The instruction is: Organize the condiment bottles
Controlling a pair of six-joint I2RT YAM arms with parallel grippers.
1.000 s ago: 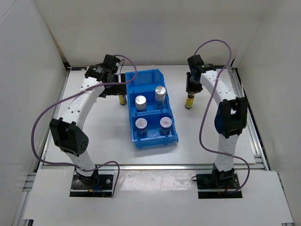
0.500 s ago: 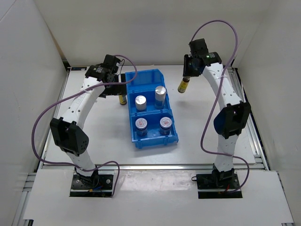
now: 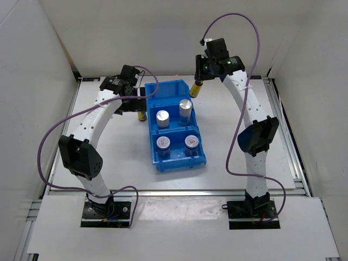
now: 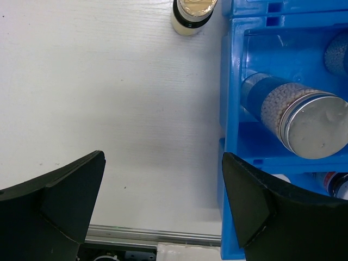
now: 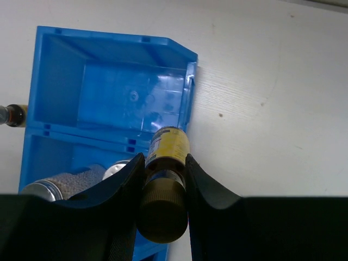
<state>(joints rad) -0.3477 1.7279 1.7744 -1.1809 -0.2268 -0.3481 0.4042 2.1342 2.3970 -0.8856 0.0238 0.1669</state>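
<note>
The blue bin's empty far section (image 3: 173, 97) (image 5: 142, 109) is below my right gripper and to its left in the top view. I will carry the bottle that way, lower it and let it go.
My right gripper (image 3: 202, 76) is shut on a dark-brown gold-capped bottle (image 3: 196, 88) with a yellow label (image 5: 168, 148), held in the air over the right rim of the blue bin's (image 3: 153, 90) far compartment. My left gripper (image 3: 139, 103) is open and empty beside the bin's left wall, its fingers (image 4: 60, 193) wide apart. The second brown bottle (image 3: 141, 115) stands on the table left of the bin, also in the left wrist view (image 4: 192, 14). Two tall silver-lidded cylinders (image 3: 163, 118) (image 3: 186, 108) stand in the middle compartment. Two squat jars (image 3: 163, 143) (image 3: 191, 142) sit in the near compartment.
White walls enclose the table on the left, back and right. The bin (image 5: 54, 81) shows an empty far compartment in the right wrist view. Metal rails run along the table's near edge (image 3: 174, 191). Purple cables loop from both arms.
My right gripper has lifted the brown bottle off the table right of the bin and carried it up and left to the bin's far compartment. The left arm has stayed still.
</note>
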